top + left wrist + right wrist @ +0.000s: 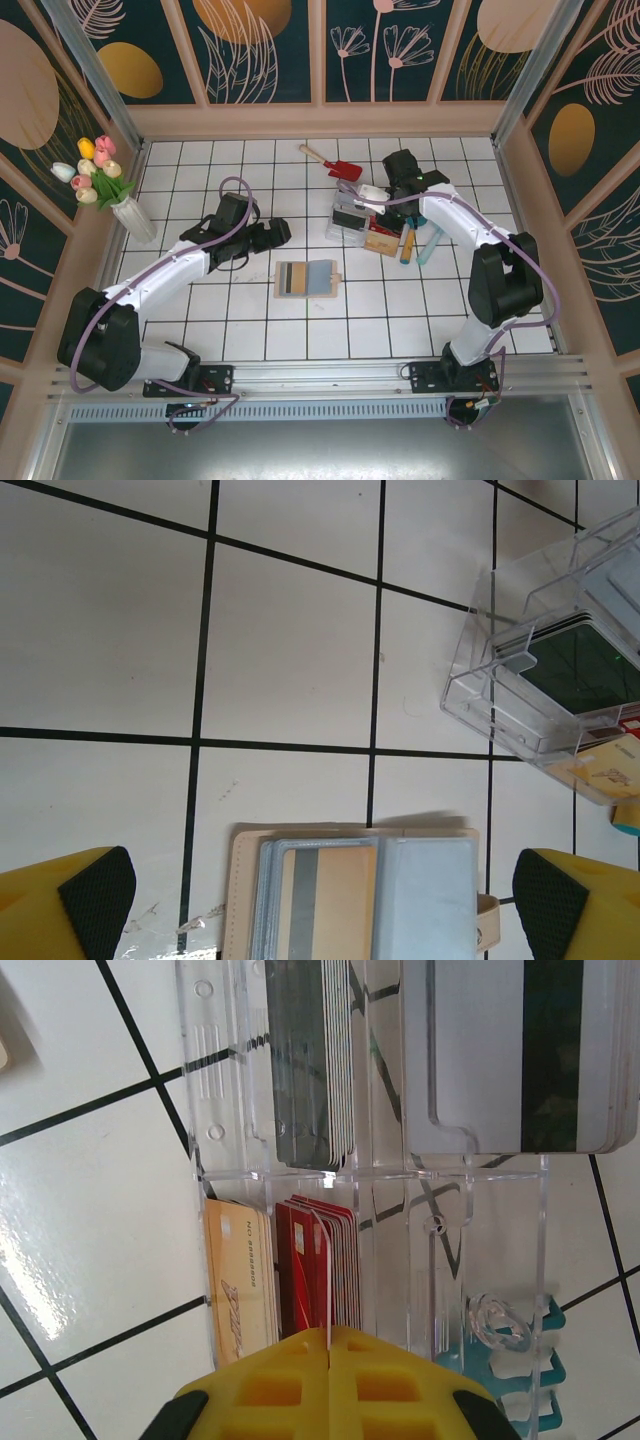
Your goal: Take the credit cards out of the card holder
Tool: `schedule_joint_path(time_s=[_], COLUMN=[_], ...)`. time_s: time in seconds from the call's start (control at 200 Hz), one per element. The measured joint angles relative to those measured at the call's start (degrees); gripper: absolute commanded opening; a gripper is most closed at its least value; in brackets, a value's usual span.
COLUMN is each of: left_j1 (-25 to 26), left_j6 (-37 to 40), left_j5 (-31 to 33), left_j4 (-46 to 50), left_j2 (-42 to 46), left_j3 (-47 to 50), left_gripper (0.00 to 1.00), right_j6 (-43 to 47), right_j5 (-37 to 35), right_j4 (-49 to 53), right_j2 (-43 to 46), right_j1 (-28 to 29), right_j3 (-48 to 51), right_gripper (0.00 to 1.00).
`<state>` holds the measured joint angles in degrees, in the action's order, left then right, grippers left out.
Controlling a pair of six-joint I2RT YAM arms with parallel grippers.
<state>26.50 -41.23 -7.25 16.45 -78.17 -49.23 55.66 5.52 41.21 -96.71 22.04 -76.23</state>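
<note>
I should lower the credit card in my right gripper deeper into the red cards' slot of the clear tray and release it, because it sticks out above that stack.
The card holder lies open on the tiles, tan outside with blue-grey pockets. In the left wrist view the card holder has a tan credit card with a grey stripe in its left pocket. My left gripper hangs open above it, and in the top view the left gripper sits just up and left of the holder. My right gripper is shut on a thin credit card, seen edge-on. That card stands among the red cards in the clear tray.
The clear tray holds stacks of dark, grey, red and tan cards. A red toy shovel lies behind it and markers beside it. A vase of tulips stands at the left wall.
</note>
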Motion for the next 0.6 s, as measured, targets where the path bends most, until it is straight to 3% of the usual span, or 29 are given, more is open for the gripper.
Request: schedule_joint_path(time_s=[0.6], left_j1=[0.00], left_j6=[-0.42], left_j5=[-0.44], left_j4=[-0.44], left_j2=[0.02], left_j3=[1.07], left_gripper=[0.99], right_j6=[0.42], right_j5=[-1.29], right_j4=[-1.99], right_j2=[-2.49], right_j1=[0.31], right_j3=[0.24], right_gripper=[0.04])
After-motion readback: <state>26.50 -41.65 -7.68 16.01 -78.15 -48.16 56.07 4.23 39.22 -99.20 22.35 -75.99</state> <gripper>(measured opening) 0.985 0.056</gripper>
